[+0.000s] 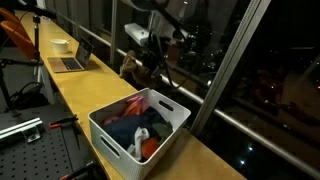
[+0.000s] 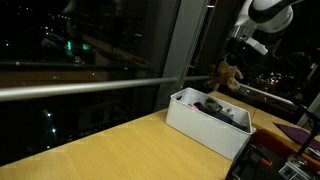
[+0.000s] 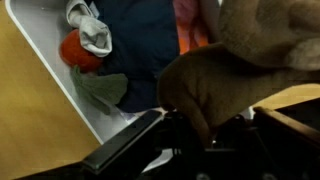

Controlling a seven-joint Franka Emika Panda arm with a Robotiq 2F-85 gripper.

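Note:
The gripper moves to the robot's left next and carries the brown plush toy toward the bare wood counter beside the bin, then will release it from high up without lowering it first.
My gripper [image 3: 200, 125] is shut on a brown plush toy [image 3: 250, 60], which fills the upper right of the wrist view and bulges down between the dark fingers. In both exterior views the toy [image 1: 133, 66] [image 2: 228, 75] hangs from the gripper [image 1: 148, 52] [image 2: 240, 50] above the wooden counter, just beyond the far end of a white bin [image 1: 168, 128] [image 2: 190, 122]. The bin holds clothes: a navy cloth [image 3: 145, 40], a grey sock [image 3: 92, 32], a red piece [image 3: 78, 52] and a green piece [image 3: 100, 90].
The bin stands on a long wooden counter [image 1: 85, 90] beside a dark window with a metal rail [image 2: 90, 88]. A laptop [image 1: 72, 60] and a white bowl [image 1: 61, 45] sit farther along the counter. An orange chair [image 1: 15, 35] stands behind.

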